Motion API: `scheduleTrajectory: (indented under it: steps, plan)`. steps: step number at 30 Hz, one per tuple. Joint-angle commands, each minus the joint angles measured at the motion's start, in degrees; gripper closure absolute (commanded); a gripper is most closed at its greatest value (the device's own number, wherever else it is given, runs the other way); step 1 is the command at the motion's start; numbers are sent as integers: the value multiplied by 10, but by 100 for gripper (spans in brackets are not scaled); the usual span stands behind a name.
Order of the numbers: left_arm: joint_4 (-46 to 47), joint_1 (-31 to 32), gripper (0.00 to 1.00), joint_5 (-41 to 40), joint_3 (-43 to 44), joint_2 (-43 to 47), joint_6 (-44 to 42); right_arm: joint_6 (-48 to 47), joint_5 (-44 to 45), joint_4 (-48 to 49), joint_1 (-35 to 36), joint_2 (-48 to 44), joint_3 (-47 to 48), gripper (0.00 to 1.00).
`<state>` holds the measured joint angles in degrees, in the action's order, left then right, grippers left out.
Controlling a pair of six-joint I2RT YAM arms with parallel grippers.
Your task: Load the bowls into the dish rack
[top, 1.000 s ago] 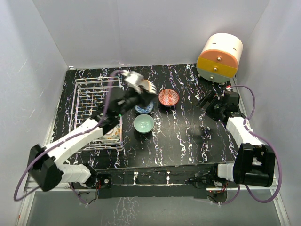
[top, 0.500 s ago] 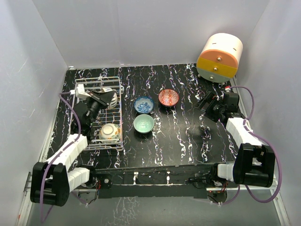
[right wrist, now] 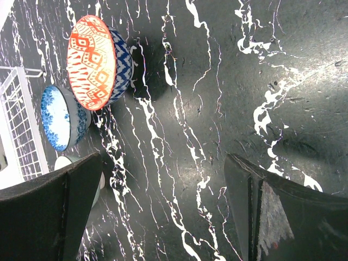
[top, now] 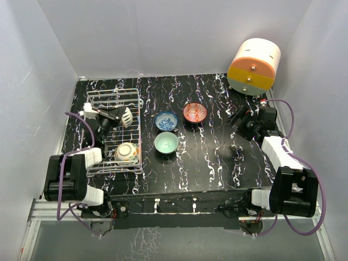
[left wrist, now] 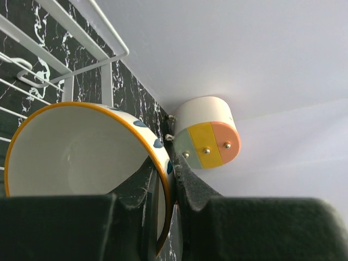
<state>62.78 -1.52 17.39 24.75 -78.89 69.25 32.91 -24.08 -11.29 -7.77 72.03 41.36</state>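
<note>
The rack wires beyond the yellow bowl (top: 120,129) are empty below the cream bowl, so I should lower my left gripper until it sits there and release its rim.
The white wire dish rack (top: 95,134) stands at the left of the table. The yellow bowl with leaves (top: 126,153) sits in its near end. My left gripper (top: 117,116) is over the rack's far end, shut on the rim of the cream bowl (top: 128,115), which is tipped on its side. In the left wrist view the jaws (left wrist: 166,179) pinch the orange-edged rim of the cream bowl (left wrist: 70,155), with rack wires (left wrist: 81,38) behind. The blue bowl (top: 166,120), red bowl (top: 194,112) and mint bowl (top: 166,142) stand on the table beside the rack. My right gripper (top: 244,120) is open and empty.
The round orange-and-cream drawer unit (top: 254,66) stands at the back right corner. In the right wrist view the red bowl (right wrist: 92,62), the blue bowl (right wrist: 57,117) and the rack's corner (right wrist: 19,125) show to the left of my right gripper (right wrist: 163,201).
My left arm has swung left with the cream bowl, from above the blue bowl to over the rack's far end, and has folded back. The right arm has not moved.
</note>
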Motion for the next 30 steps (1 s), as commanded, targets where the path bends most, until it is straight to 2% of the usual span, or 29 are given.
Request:
scheduleTrajectory:
  steps: [1, 3, 9, 16, 20, 22, 26, 30]
  plan:
    - [95, -8, 100, 35, 42, -47, 26, -10, -5, 37, -3, -1, 0, 2]
    - [109, -9, 100, 40, 46, -79, 32, -11, -5, 39, -3, 2, 1, 2]
    - [228, -18, 100, 66, 43, -169, 83, -11, -6, 43, -3, 8, 2, 2]
    - [229, -43, 100, 66, 2, -187, 104, -12, -7, 47, -3, 11, -4, 2]
    - [187, -63, 90, 64, -25, -175, 103, -11, -13, 52, -4, 14, -7, 2]
    - [161, -71, 81, 62, -36, -166, 100, -11, -14, 52, -4, 14, -7, 2]
    - [95, -84, 72, 62, -37, -145, 85, -11, -14, 52, -4, 11, -8, 2]
    - [89, -92, 63, 68, -41, -141, 87, -11, -13, 52, -4, 9, -10, 2]
